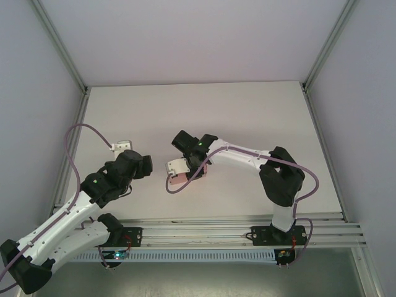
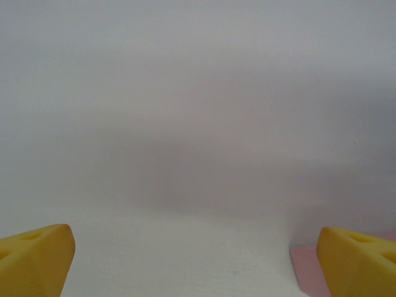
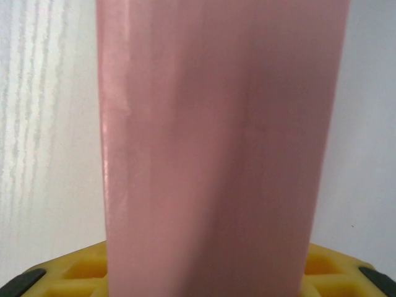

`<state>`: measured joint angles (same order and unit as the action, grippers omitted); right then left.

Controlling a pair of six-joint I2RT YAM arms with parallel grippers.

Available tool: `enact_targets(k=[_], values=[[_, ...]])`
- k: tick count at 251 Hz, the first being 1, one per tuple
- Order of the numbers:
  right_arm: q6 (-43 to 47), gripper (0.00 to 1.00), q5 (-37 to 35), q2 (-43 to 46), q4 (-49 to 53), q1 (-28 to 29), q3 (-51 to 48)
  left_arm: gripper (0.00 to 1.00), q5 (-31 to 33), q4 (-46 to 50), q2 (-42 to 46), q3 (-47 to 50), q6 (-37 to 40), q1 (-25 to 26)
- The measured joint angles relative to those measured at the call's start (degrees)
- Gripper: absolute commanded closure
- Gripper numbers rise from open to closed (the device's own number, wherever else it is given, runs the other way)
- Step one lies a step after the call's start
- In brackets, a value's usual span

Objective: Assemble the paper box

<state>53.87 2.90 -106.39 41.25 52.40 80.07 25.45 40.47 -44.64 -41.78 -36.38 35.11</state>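
Note:
I will next carry the pink paper box outward over the open white tabletop with my right gripper, clear of both arms, and let it go there.
The pink paper box (image 1: 178,182) lies near the middle of the table, under my right gripper (image 1: 185,168). In the right wrist view the paper box (image 3: 223,148) runs up the middle of the frame. The yellow fingers (image 3: 74,275) press against its two long sides at the bottom, so the right gripper (image 3: 210,275) is shut on it. My left gripper (image 1: 146,166) hovers just left of the box, open, with nothing between its yellow fingers (image 2: 37,260). A corner of the paper box (image 2: 304,267) shows beside the right finger of the left gripper (image 2: 195,263).
The white table (image 1: 247,111) stretches back to the far wall. Aluminium frame posts (image 1: 62,49) stand at the back corners. A rail (image 1: 216,226) along the near edge carries both arm bases. A purple cable (image 1: 74,148) loops off the left arm.

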Motion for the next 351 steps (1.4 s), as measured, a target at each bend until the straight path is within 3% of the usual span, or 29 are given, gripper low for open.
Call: enact_targets(k=[86, 149, 200, 249, 285, 351], values=[[-0.2, 0.63, -11.4, 9.3, -8.5, -0.7, -6.4, 0.0, -2.4, -1.7, 0.0, 0.0, 1.7, 0.0], [3.4, 0.63, -25.9, 10.0, -32.4, -5.9, -15.2, 0.0, -4.5, -4.0, -0.7, 0.9, 3.4, -1.2], [6.9, 0.64, -26.8, 7.2, -49.3, -9.9, -19.0, 0.0, -8.8, -6.5, -0.4, 2.3, 5.0, -4.2], [10.3, 0.64, -25.9, 2.7, -62.2, -10.2, -22.7, 0.0, -11.9, -8.1, 0.2, 3.4, 5.7, -6.1], [12.4, 0.55, -26.1, -1.4, -64.7, -10.2, -24.0, 0.0, -13.9, -8.7, 0.2, 3.6, 6.2, -6.7], [11.7, 0.11, -23.0, -0.7, -57.2, -10.3, -25.0, 0.0, -15.8, -9.7, 0.2, 3.7, 6.4, -6.8]])
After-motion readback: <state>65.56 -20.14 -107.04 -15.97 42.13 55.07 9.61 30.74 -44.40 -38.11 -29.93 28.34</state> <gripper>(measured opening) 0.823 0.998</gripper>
